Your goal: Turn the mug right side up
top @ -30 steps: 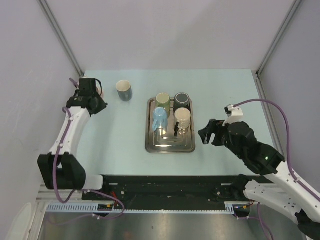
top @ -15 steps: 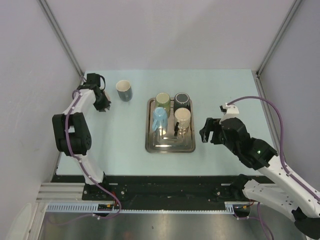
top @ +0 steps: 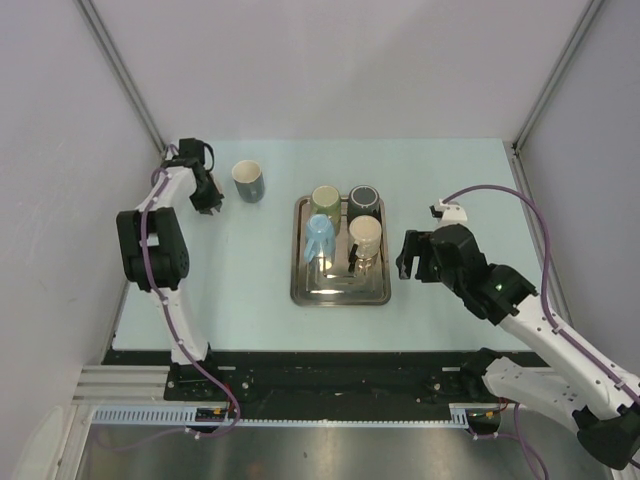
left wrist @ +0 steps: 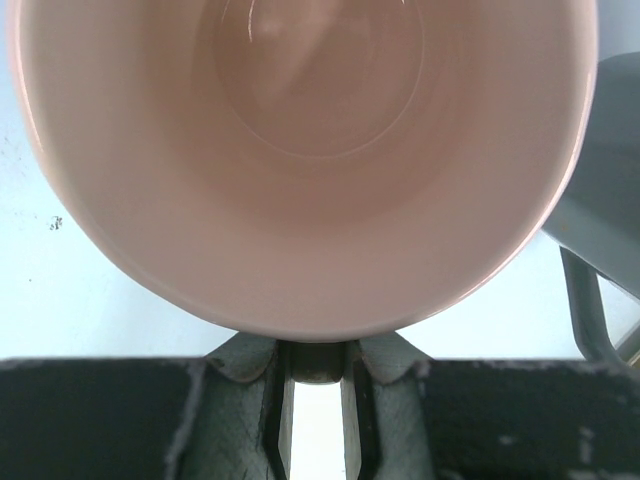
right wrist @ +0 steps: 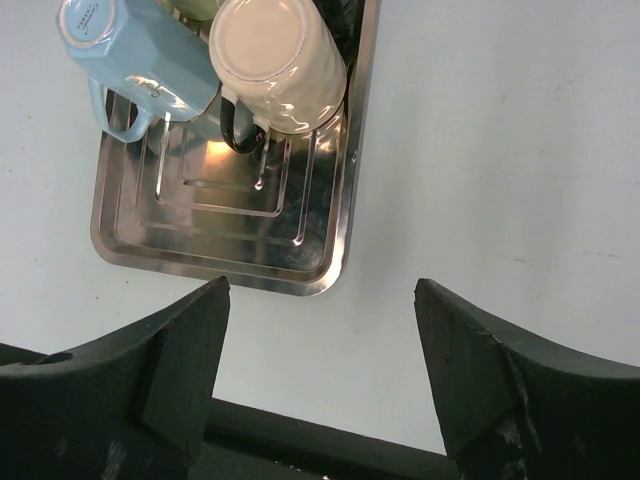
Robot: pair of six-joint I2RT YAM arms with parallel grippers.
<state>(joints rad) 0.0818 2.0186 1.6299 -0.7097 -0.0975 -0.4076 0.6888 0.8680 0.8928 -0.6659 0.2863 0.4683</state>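
My left gripper should move toward the dark grey mug, to the tabletop close [left wrist: 530,275] beside it, and let go of the pink mug's handle, because the pink mug's opening faces up.
A pink mug [left wrist: 300,150] fills the left wrist view, its open mouth facing the camera. My left gripper [left wrist: 313,365] is shut on its handle at the rim's lower edge. In the top view this gripper [top: 203,186] is at the table's far left and hides the pink mug. My right gripper [top: 412,262] is open and empty, just right of the steel tray [top: 340,290]. In the right wrist view its fingers [right wrist: 190,340] spread over bare table below the tray's corner [right wrist: 320,270].
A dark grey mug [top: 248,181] stands upright right of the left gripper and shows in the left wrist view [left wrist: 600,200]. The tray holds a green mug [top: 325,199], a dark mug [top: 364,200], a blue mug [top: 318,238] and a cream mug [top: 366,238].
The left arm has straightened out toward the back left corner and its gripper has shifted a little right. The right gripper has moved slightly left toward the tray.
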